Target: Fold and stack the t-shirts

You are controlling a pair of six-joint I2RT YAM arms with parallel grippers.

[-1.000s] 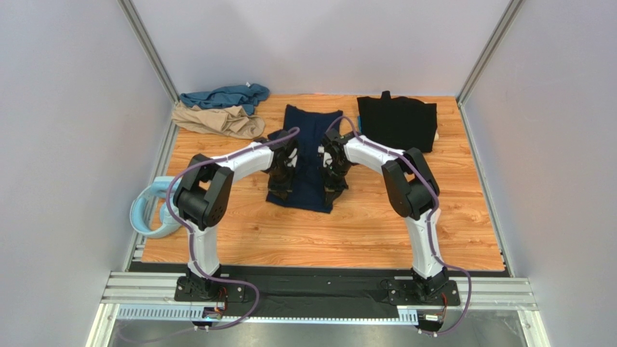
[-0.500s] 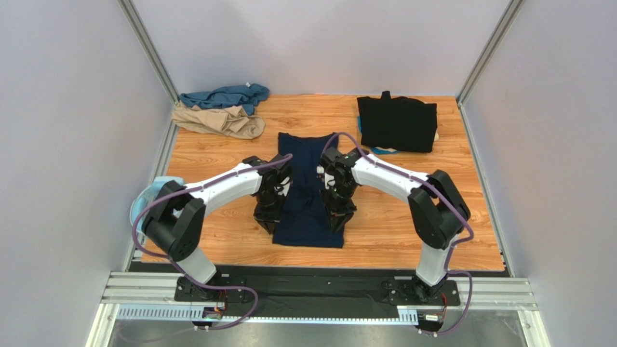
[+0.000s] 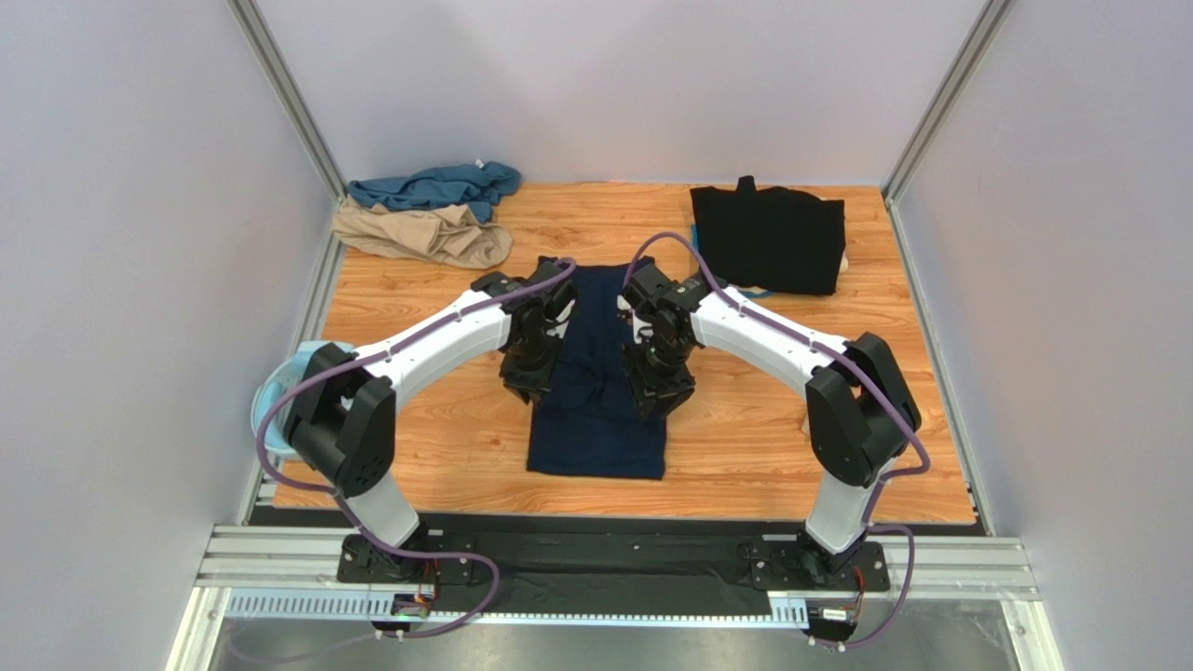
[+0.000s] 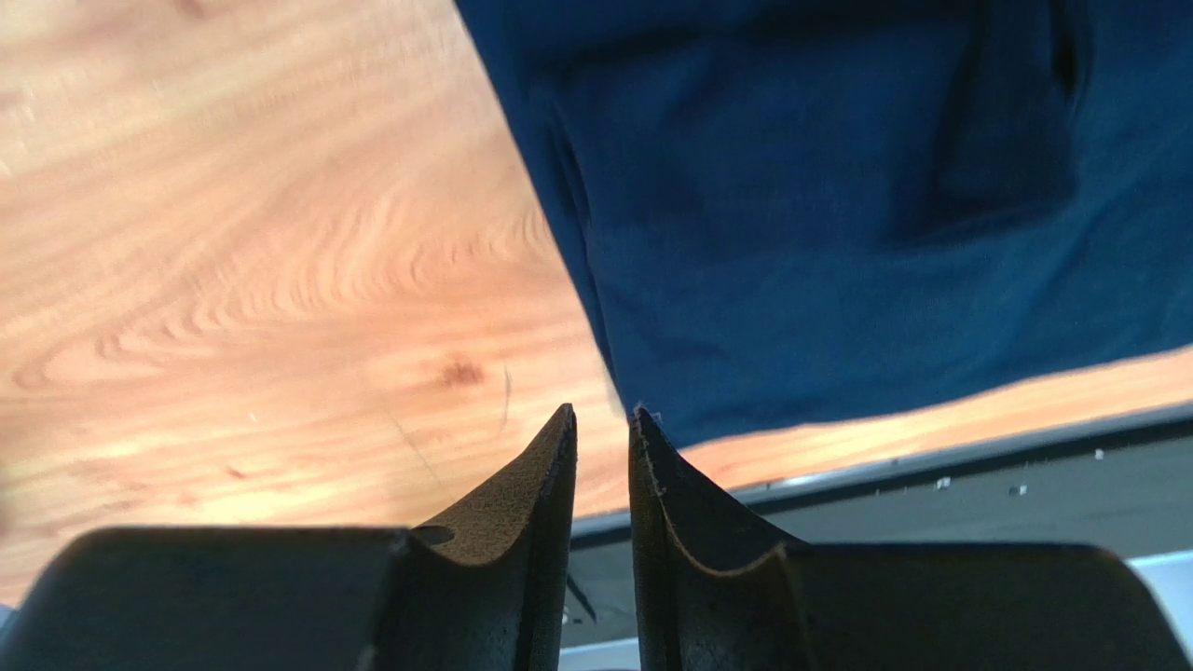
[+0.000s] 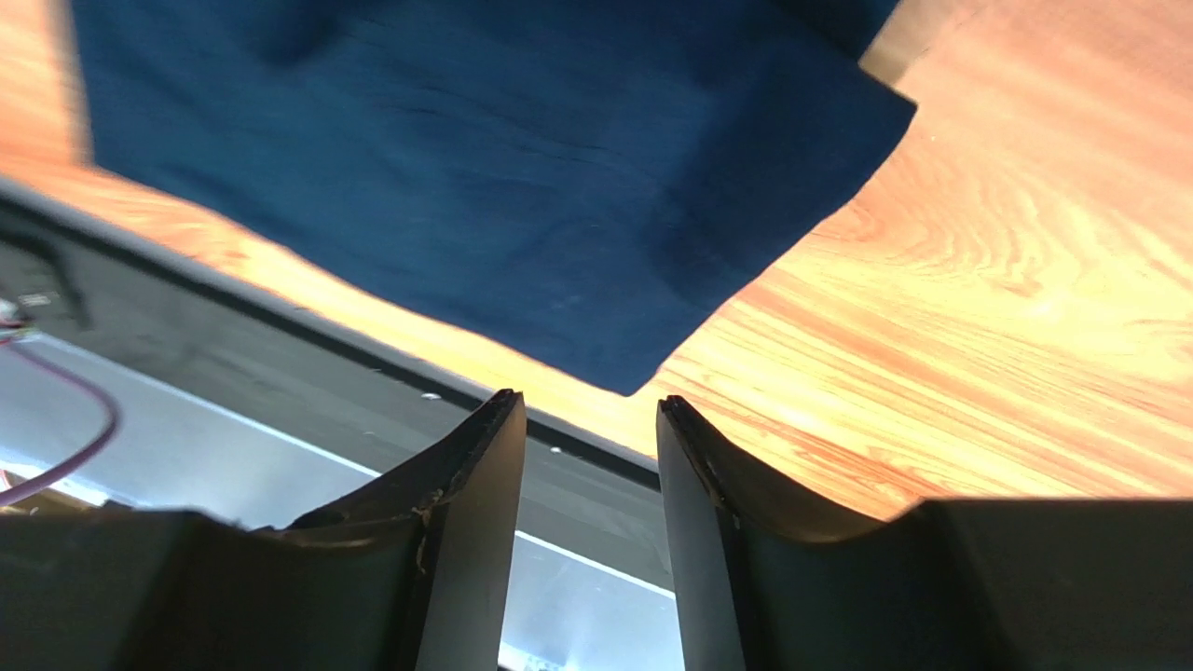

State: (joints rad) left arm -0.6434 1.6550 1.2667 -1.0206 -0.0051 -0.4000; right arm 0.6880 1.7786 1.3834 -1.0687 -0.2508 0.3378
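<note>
I will lower my right gripper onto the navy t-shirt's side edge [image 3: 667, 421] [image 5: 843, 199] next, beside that corner of the t-shirt, and then close it.
A dark navy t-shirt [image 3: 600, 427] lies as a narrow strip on the wooden table [image 3: 420, 448], its near hem close to the front edge. My left gripper [image 3: 529, 392] hovers over the strip's left edge and my right gripper [image 3: 658, 406] over its right edge. In the left wrist view the left gripper [image 4: 602, 410] stands slightly open, holding nothing, with the navy t-shirt [image 4: 840, 210] beyond it. The right gripper [image 5: 588, 399] is open wider and also holds nothing, above the navy t-shirt's [image 5: 476, 168] near corner. A folded black t-shirt [image 3: 768, 238] sits at the back right. Teal [image 3: 434, 186] and tan [image 3: 420, 234] t-shirts lie crumpled at the back left.
A pale blue plastic ring [image 3: 287, 406] sits at the table's left edge beside the left arm. The black rail [image 3: 602, 524] holding the arm bases runs along the near edge. Grey walls close in the left, right and back sides.
Both grippers dragged the navy t-shirt toward the near edge, then opened and let go of it. They have since drawn back a little toward the far side.
</note>
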